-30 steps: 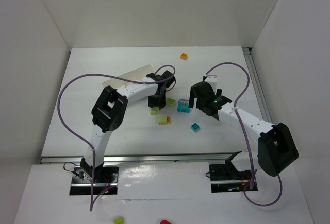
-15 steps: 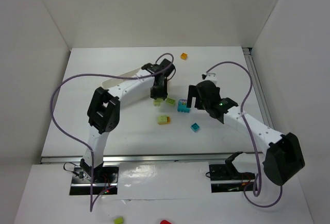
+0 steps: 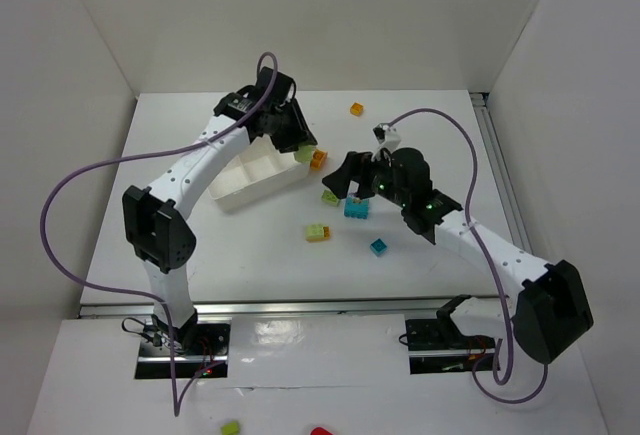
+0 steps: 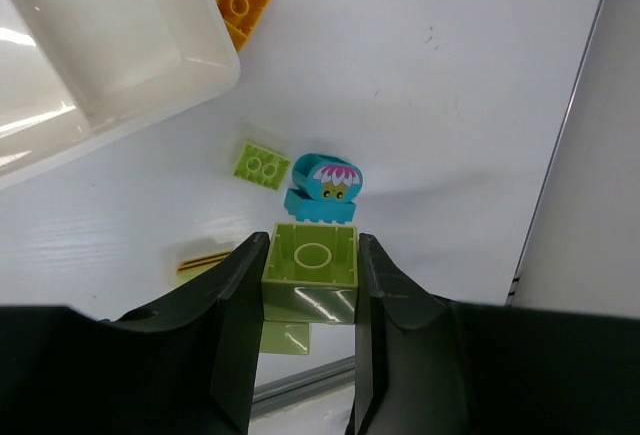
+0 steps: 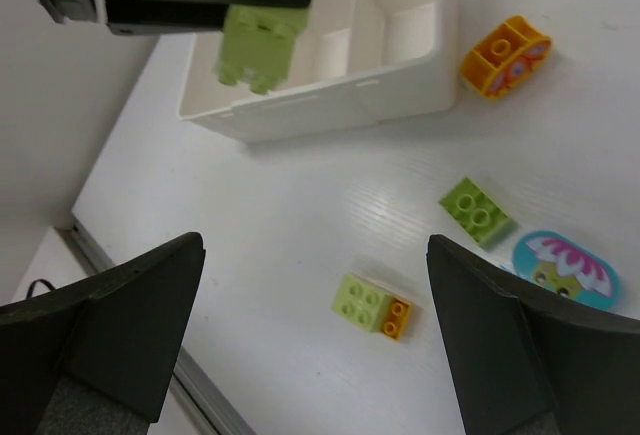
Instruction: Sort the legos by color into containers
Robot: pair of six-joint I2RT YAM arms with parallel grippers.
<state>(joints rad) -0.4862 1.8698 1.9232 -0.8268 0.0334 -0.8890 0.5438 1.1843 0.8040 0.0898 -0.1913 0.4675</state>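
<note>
The left gripper shifts to the left in the top view next and lowers into the tray's opposite end section (image 3: 229, 180) to release the lime green brick, as that section is empty.
My left gripper (image 3: 300, 147) is shut on a lime green brick (image 4: 311, 270) and holds it raised by the right end of the white three-compartment tray (image 3: 250, 170); the brick also shows in the right wrist view (image 5: 262, 45). An orange brick (image 3: 318, 159) lies against that end. My right gripper (image 3: 345, 180) is open and empty above a flat lime brick (image 3: 330, 196) and the cyan picture block (image 3: 356, 207). A lime brick joined to an orange one (image 5: 370, 307) lies below its fingers. A small cyan brick (image 3: 379, 247) sits nearer me.
Another orange brick (image 3: 357, 109) lies near the back wall. A lime piece (image 3: 230, 426) and a red piece (image 3: 320, 432) lie off the table by the arm bases. White walls close in the table on three sides.
My left gripper has lifted the lime brick from the table's middle and moved it straight back to the tray's end, uncovering the tray. My right gripper has moved left over the loose bricks.
</note>
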